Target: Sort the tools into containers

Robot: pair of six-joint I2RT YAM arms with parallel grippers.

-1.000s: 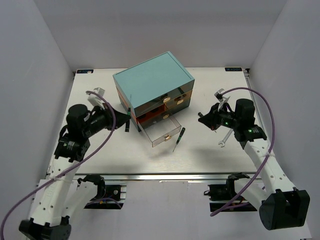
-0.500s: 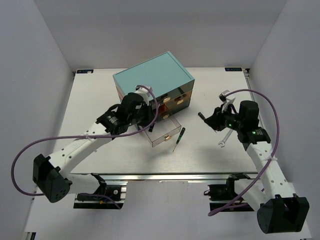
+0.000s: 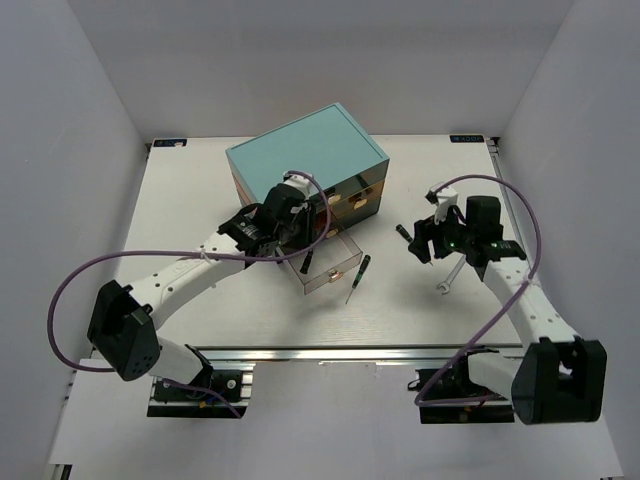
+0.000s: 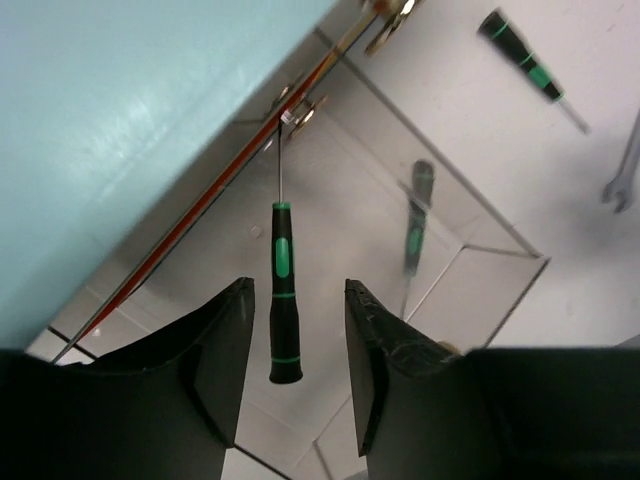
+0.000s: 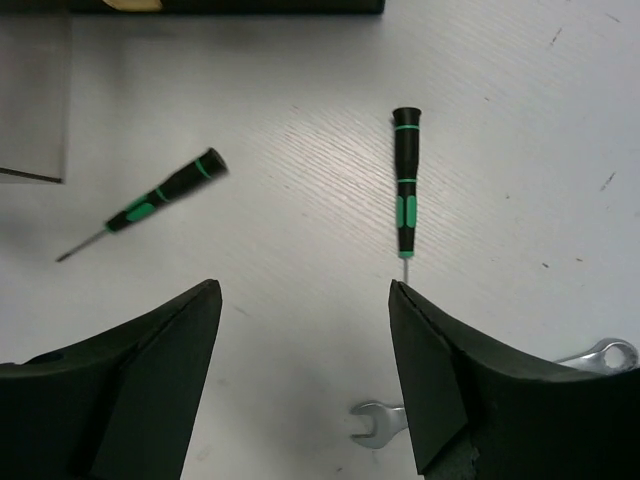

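The black part near the handle's end [image 3: 403,232] [image 5: 406,151] of the second screwdriver is next, and I will move my right gripper down and outward until its fingers straddle it.
The teal-topped chest [image 3: 305,155] has one clear drawer [image 3: 341,268] pulled out. My left gripper [image 3: 300,250] hovers over it, open. A green-black screwdriver [image 4: 282,290] sits between its fingers [image 4: 225,350] without touching either, tip toward the chest. My right gripper [image 3: 418,243] is open above the table. A second screwdriver [image 5: 405,190] lies just beyond its tips, loose. A third screwdriver [image 3: 357,275] lies beside the drawer. The silver wrench [image 3: 450,278] lies partly under the right finger [image 5: 450,390].
Shut brown-fronted drawers with cream knobs [image 3: 352,205] face the arms. The left arm's purple cable [image 3: 120,265] loops over the left half of the table. White walls close in the table on three sides.
The left arm swung from the table's left side to over the open drawer with a screwdriver, then opened. The right gripper opened and came lower.
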